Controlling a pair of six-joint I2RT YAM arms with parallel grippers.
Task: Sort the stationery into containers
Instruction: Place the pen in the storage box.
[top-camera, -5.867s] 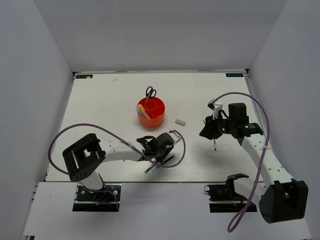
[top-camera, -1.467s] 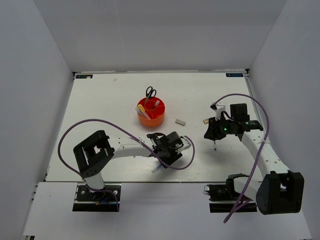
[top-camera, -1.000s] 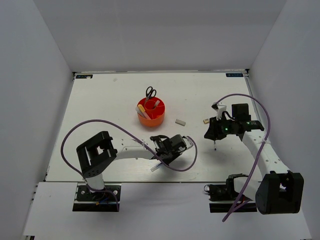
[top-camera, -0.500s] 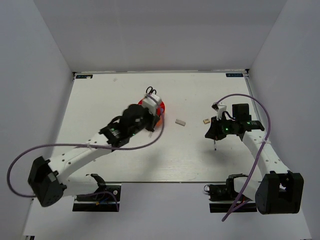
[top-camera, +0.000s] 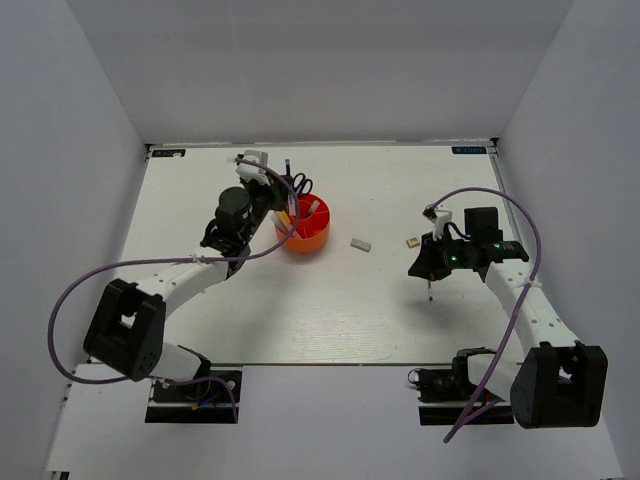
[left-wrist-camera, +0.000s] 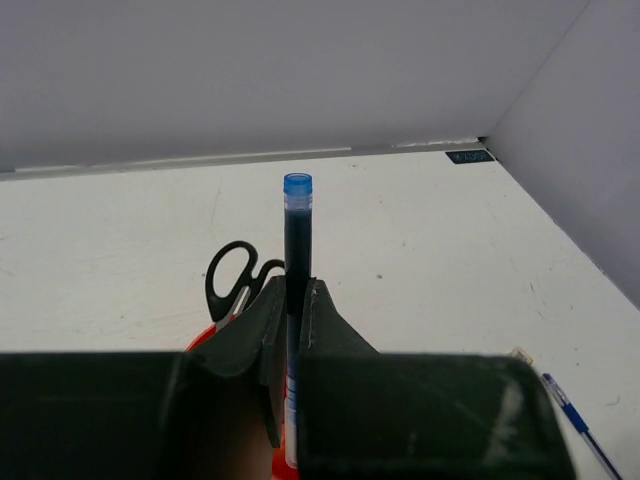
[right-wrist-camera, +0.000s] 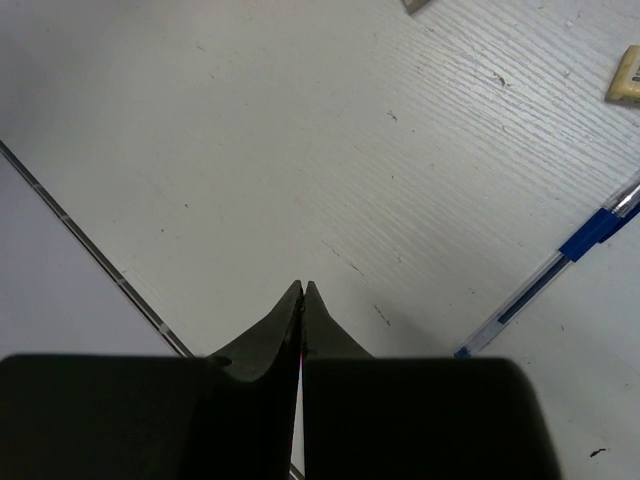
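Note:
The left gripper goes right in the top view next, lowers the upright pen inside the organiser's opening (top-camera: 303, 209) and releases.
My left gripper (left-wrist-camera: 292, 297) (top-camera: 274, 190) is shut on a dark pen with a blue cap (left-wrist-camera: 297, 235), held upright just left of the black-handled scissors (left-wrist-camera: 234, 281) that stand in the orange organiser (top-camera: 312, 240). Highlighters (top-camera: 285, 221) lie in the organiser too. My right gripper (right-wrist-camera: 302, 289) (top-camera: 418, 267) is shut with nothing between its fingers, low over the table. A clear blue pen (right-wrist-camera: 553, 273) (top-camera: 430, 290) lies on the table just beside it. A tan cube (top-camera: 410, 241) (right-wrist-camera: 626, 76) and a grey-white eraser (top-camera: 361, 244) lie between the organiser and the right arm.
White walls enclose the table (top-camera: 200, 220) on three sides. A purple cable (top-camera: 150, 265) loops off the left arm over the table's left half, and another (top-camera: 515, 215) arches over the right arm.
The left arm swung from the table's front middle back and left to the organiser, carrying the pen. The right gripper's jaws closed; that arm stayed in place.

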